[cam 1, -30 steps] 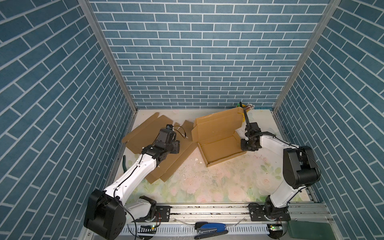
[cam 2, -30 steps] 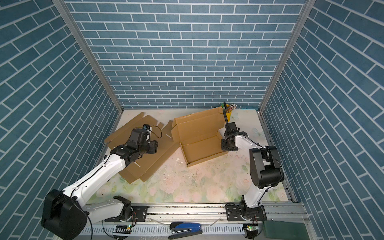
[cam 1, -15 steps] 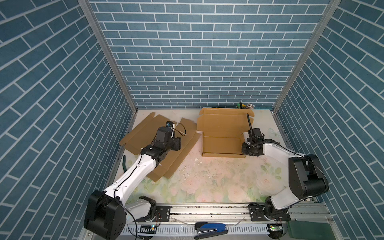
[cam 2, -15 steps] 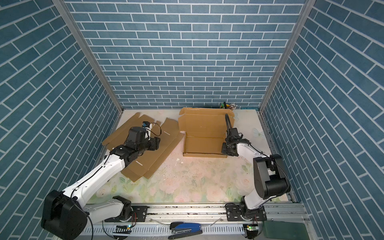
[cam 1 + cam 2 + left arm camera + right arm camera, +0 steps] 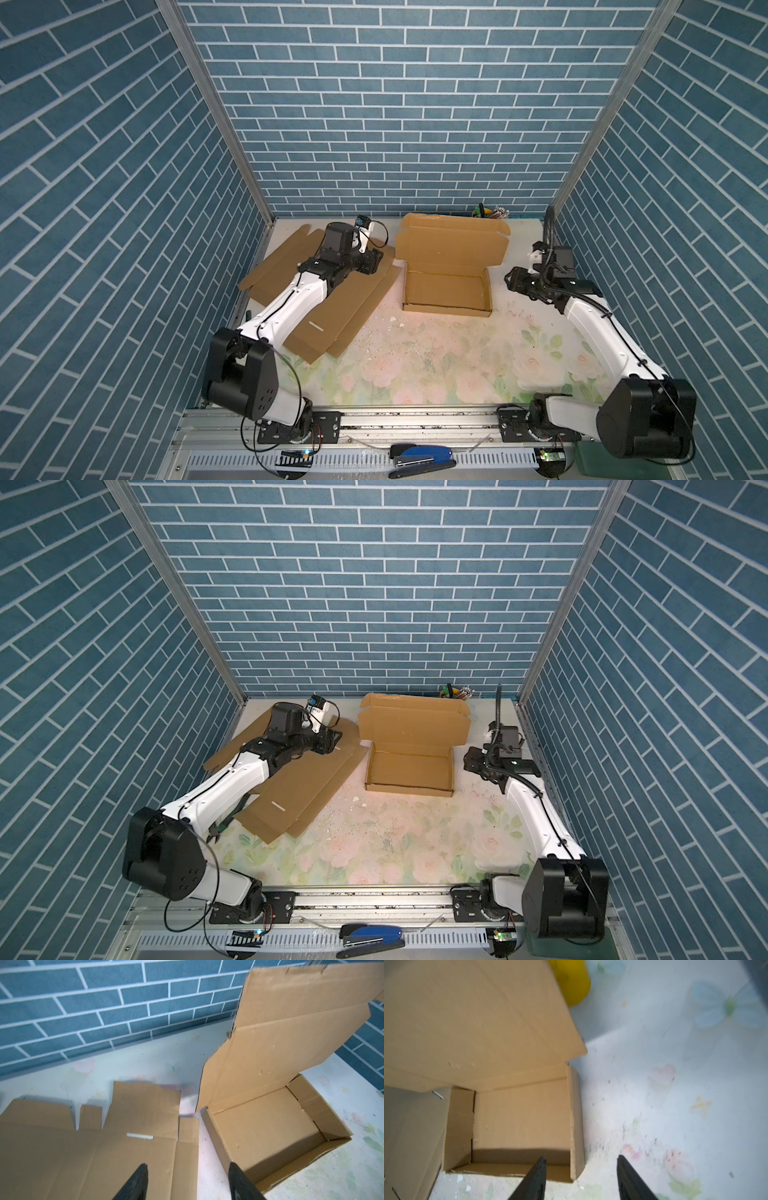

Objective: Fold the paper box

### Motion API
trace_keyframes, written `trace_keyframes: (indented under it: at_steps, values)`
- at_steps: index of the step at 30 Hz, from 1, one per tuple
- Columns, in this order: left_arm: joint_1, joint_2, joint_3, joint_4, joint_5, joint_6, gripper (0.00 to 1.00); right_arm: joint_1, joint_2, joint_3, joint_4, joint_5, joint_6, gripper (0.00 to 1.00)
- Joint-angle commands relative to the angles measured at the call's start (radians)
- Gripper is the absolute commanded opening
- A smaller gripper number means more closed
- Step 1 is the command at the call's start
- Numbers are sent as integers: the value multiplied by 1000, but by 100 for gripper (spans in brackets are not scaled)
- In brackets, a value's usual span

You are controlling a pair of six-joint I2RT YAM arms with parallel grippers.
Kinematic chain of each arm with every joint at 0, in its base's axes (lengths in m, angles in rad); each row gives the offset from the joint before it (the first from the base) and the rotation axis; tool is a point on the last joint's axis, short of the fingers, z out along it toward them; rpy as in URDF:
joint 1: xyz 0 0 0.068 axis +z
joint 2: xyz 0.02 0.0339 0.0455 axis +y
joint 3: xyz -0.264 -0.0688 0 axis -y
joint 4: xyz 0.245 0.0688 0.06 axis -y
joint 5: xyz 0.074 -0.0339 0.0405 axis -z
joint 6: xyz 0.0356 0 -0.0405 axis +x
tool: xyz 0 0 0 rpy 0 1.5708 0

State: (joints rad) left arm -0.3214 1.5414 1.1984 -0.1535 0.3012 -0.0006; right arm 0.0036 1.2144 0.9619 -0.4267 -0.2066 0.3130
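My left gripper should next move its open fingers outward around the lid's side edge (image 5: 206, 1066) by the flat cardboard and close, because that edge stands unfolded outward of the gripper.
The paper box (image 5: 446, 286) (image 5: 409, 771) is brown cardboard. Its shallow tray is formed and its lid stands up at the back, square to the rear wall. My left gripper (image 5: 375, 266) (image 5: 333, 742) hovers open over the flat cardboard just left of the box. In the left wrist view the left gripper (image 5: 187, 1169) has nothing between its fingers, and the box (image 5: 266, 1126) lies beside it. My right gripper (image 5: 512, 283) (image 5: 470, 765) stands open a short way right of the tray, not touching it. In the right wrist view the right gripper (image 5: 581, 1160) faces the box's (image 5: 521, 1115) near corner.
Flat cardboard sheets (image 5: 332, 307) (image 5: 62, 1147) lie under the left arm. A yellow cup (image 5: 490, 212) (image 5: 571, 980) of pens stands at the back behind the lid. A blue stapler (image 5: 419, 455) lies on the front rail. Green-handled pliers (image 5: 218, 829) lie at the left.
The box has turned from skewed to square with the back wall. The right gripper has opened, let go of the box's right side and drawn back to the right. The left gripper has shifted backward.
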Motion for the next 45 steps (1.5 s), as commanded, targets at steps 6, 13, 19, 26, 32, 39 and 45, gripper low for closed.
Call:
trace_keyframes:
  at_steps: [6, 13, 19, 26, 32, 39, 45]
  values:
    - [74, 214, 188, 30, 364, 155, 64, -94, 100, 90, 257, -194, -245, 60]
    - [69, 331, 301, -39, 446, 206, 64, -94, 277, 216, 280, -361, -376, 65]
    - [41, 406, 365, -94, 441, 244, 64, -96, 398, 310, 229, -477, -439, 66]
    - [13, 455, 424, -132, 419, 274, 57, -93, 471, 375, 166, -602, -489, 60]
    - [4, 479, 437, -121, 385, 268, 42, -91, 485, 389, 118, -604, -529, 53]
    - [0, 476, 431, -116, 382, 264, 20, -78, 496, 397, 73, -593, -570, 39]
    - [-2, 470, 419, -113, 372, 251, 4, -67, 486, 392, 69, -581, -571, 26]
